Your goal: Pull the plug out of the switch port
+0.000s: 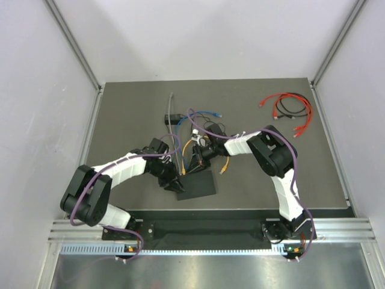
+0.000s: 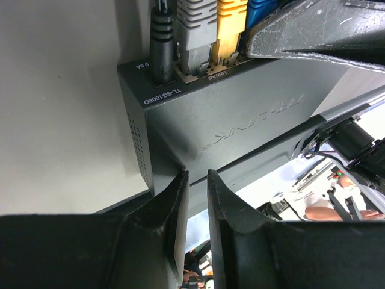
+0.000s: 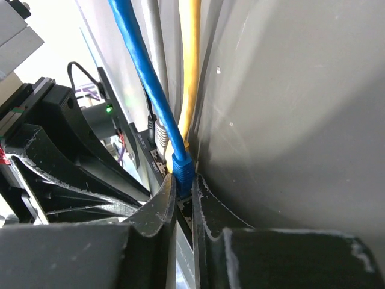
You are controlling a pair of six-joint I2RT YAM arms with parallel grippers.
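The robot's right gripper will next pull the blue plug (image 2: 258, 15) out, carry it outward to the gripper's right in the top view, where loose red cables lie, and release it there.
The switch (image 1: 197, 186) is a flat black box near the table's front; it fills the left wrist view (image 2: 240, 120). A black power plug (image 2: 161, 48), a grey plug (image 2: 195, 36), a yellow plug (image 2: 227, 30) and a blue plug (image 2: 258, 15) sit in its socket row. My right gripper (image 1: 199, 158) is shut on the blue plug (image 3: 182, 170), one finger on each side, and the plug is seated in its port (image 3: 183, 183). My left gripper (image 1: 175, 180) is nearly shut, its tips (image 2: 195, 176) resting against the switch's near corner.
Blue (image 1: 207, 113), grey (image 1: 172, 102) and yellow (image 1: 225, 164) cables run from the switch toward the table's middle. A loose bundle of red and black cables (image 1: 287, 108) lies at the back right. White walls enclose the table.
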